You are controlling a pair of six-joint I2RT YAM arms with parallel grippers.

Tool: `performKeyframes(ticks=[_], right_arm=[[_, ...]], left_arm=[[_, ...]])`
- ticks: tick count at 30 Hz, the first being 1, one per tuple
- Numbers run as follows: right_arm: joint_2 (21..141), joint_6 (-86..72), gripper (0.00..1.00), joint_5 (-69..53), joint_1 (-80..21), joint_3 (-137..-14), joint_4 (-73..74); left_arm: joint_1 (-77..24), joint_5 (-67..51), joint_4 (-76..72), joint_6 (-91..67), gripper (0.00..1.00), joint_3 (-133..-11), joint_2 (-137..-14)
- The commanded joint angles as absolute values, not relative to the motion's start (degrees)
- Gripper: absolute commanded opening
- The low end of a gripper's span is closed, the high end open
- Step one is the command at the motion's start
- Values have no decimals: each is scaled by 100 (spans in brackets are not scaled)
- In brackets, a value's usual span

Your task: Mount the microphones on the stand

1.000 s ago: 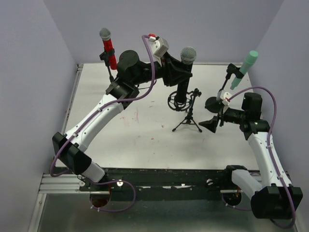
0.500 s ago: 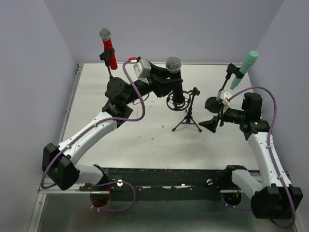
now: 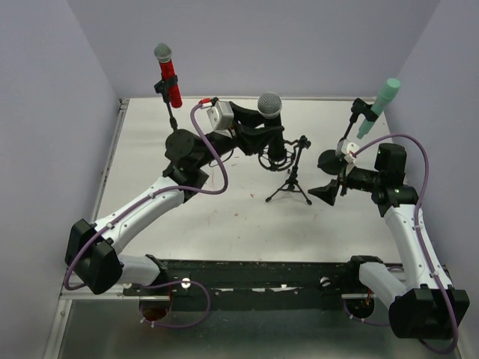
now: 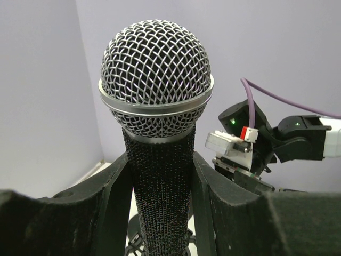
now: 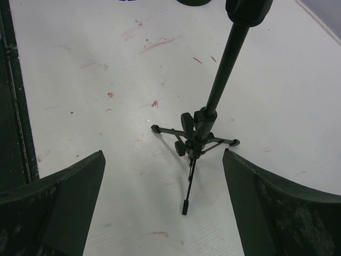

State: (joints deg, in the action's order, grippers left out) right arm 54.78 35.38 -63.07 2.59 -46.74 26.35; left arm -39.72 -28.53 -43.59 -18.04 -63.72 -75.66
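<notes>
The black body in my left gripper will go down next into the tripod's ring clip [image 3: 276, 158] below, and I will release it there. The microphone's head is still high above the ring.
My left gripper [image 3: 269, 136] is shut on the black microphone [image 3: 270, 112] with the silver mesh head and holds it upright. Its lower end is at the ring clip [image 3: 274, 159] of the small black tripod stand [image 3: 290, 188]; I cannot tell if it sits inside. In the left wrist view both fingers [image 4: 114, 197] press on the black body [image 4: 160, 181]. The red microphone [image 3: 171, 81] stands clipped in a stand at the back left. The mint-green microphone [image 3: 378, 106] stands clipped in a stand at the right. My right gripper [image 3: 329, 176] is open and empty, right of the tripod [image 5: 198, 137].
The round black base [image 3: 179, 142] of the red microphone's stand lies under my left arm. The green microphone's stand base [image 3: 329, 158] sits close to my right gripper. Grey walls close in the white table [image 3: 224, 224] on three sides.
My left arm has moved the black microphone a little to the left. The right arm has not moved.
</notes>
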Motion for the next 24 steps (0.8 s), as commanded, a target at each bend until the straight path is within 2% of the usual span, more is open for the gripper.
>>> performKeyframes(ticks=[1,17,24], right_arm=[[5396,3516,100,-6293,281,-4649,2549],[5405,3516,100,-6284,281,-4641,2549],[5405,3516,100,-6275,273,-4641,2566]], left_arm=[[-4008,-2988,-4395,-1556,0,-6030,-7541],[-4008,-3559,-3806,-1661,0,-5836,-8085],[-4008,-3481,-4139,-1775,0,-5432,-8341]])
